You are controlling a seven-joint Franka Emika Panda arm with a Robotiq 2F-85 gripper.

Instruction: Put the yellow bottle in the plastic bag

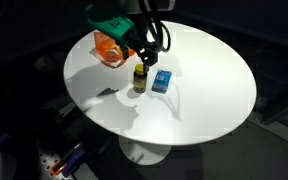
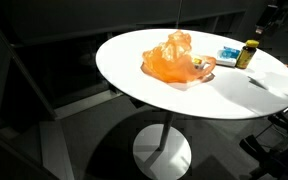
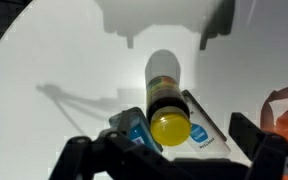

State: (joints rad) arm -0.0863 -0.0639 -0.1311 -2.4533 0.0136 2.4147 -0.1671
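My gripper is to go down next around the cap [image 1: 140,69] [image 3: 170,129] of the yellow bottle and close.
The yellow bottle [image 1: 140,79] stands upright on the white round table [image 1: 204,100], with a yellow cap and a dark body. It also shows in an exterior view [image 2: 248,53] and, from above, in the wrist view [image 3: 168,125]. The plastic bag [image 1: 109,47] is orange and crumpled, and lies on the table a short way from the bottle; it also shows in an exterior view [image 2: 176,58] and at the right edge of the wrist view [image 3: 286,108]. My gripper [image 1: 144,58] hangs just above the bottle. It is open and empty, with its fingers [image 3: 164,148] on either side of the cap.
A small blue box [image 1: 162,81] lies right beside the bottle, also seen in an exterior view [image 2: 227,52] and in the wrist view [image 3: 202,128]. The surroundings are dark. The table edge lies near the bottle in an exterior view [image 2: 284,85].
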